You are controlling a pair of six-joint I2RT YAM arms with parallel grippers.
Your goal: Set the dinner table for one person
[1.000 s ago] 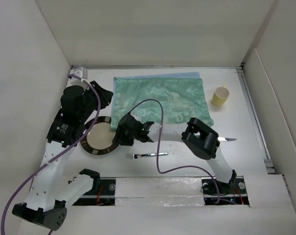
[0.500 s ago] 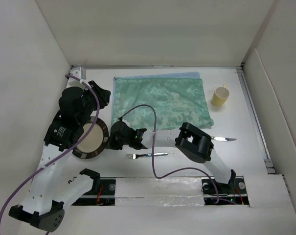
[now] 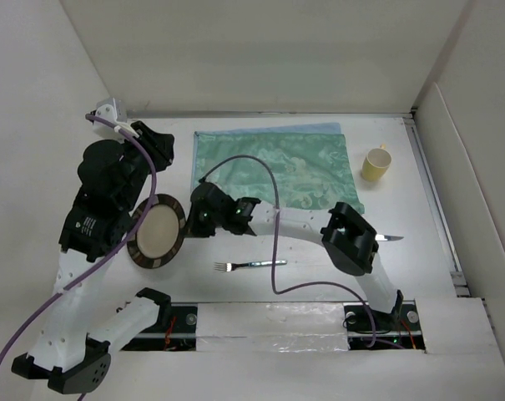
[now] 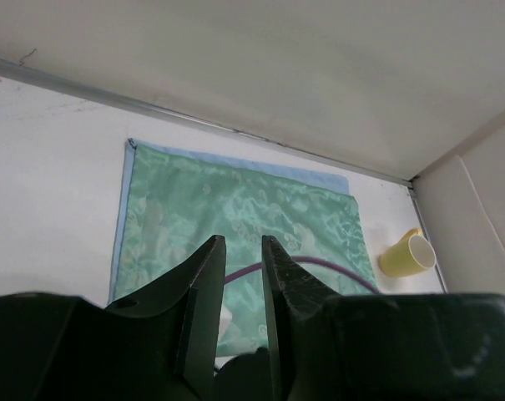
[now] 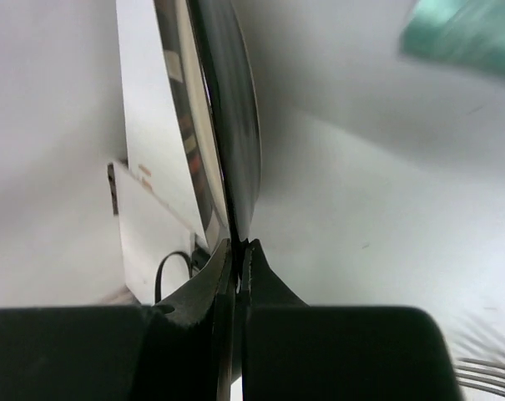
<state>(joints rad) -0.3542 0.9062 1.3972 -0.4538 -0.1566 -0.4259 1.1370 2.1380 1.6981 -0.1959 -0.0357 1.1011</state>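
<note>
The plate goes outward and to the right in the top view next, then my right gripper lowers it onto the mat's middle and releases, since the mat is empty.
A cream plate with a dark rim [image 3: 156,232] stands tilted up on edge over the left part of the white dinner table [image 3: 419,276]. My right gripper [image 3: 192,224] is shut on its right rim. In the right wrist view the plate's edge [image 5: 235,125] runs straight down into the shut right gripper [image 5: 238,246]. My left gripper [image 3: 156,144] hangs raised behind the plate and apart from it. In its own view the left gripper [image 4: 242,241] shows a narrow gap with nothing in it. The green mat [image 3: 277,167] lies beyond.
A fork [image 3: 250,265] lies near the front edge, its tines showing in the right wrist view [image 5: 486,372]. A knife [image 3: 384,238] sticks out from under the right arm's elbow. A yellow cup [image 3: 376,164] stands right of the mat. White walls enclose the table.
The right gripper closed on the plate's rim and the plate tipped up from flat. The left arm rose and drew back to the left, away from the plate.
</note>
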